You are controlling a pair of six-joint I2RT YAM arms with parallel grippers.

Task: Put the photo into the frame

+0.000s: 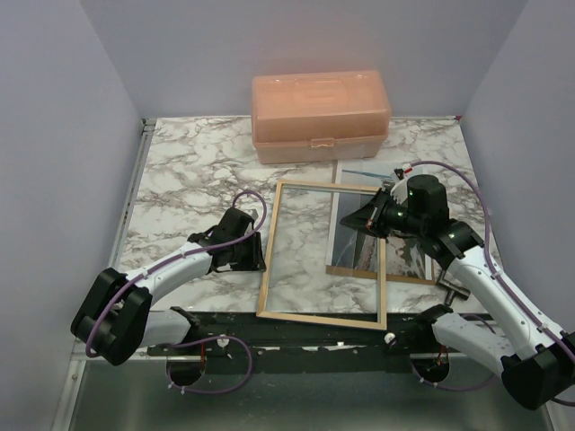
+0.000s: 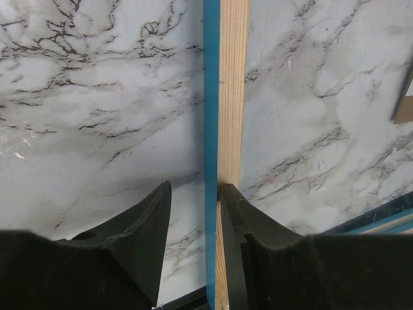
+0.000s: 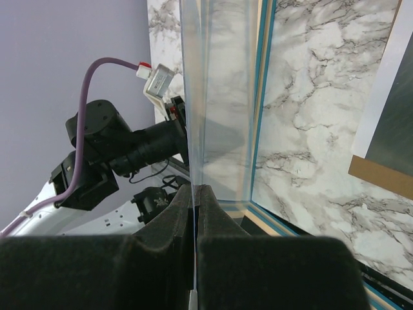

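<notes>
My right gripper will next come down and tip the pane flatter beside the frame's rim across the photo (image 1: 359, 238), then let go, since the pane still slants above the opening.
The frame (image 1: 319, 316) lies flat on the marble table, light wood side up, with a blue outer edge (image 2: 211, 97). My left gripper (image 1: 259, 251) is open astride its left rim (image 2: 232, 97). One finger (image 2: 242, 213) rests against the wood and the other stands apart from the blue edge. My right gripper (image 3: 194, 188) is shut on the thin clear pane (image 3: 216, 97), which it holds edge-up over the frame's right side (image 3: 258, 148). The photo (image 1: 359, 238), with grey scenery and a white border (image 3: 381, 97), lies on a brown backing board (image 1: 404, 277) partly under the frame's right rim.
A peach plastic case (image 1: 321, 115) stands at the back middle of the table. Grey walls close in the left, right and back. The table's front edge (image 1: 296, 337) runs just below the frame. The left arm (image 3: 110, 142) shows beside the pane.
</notes>
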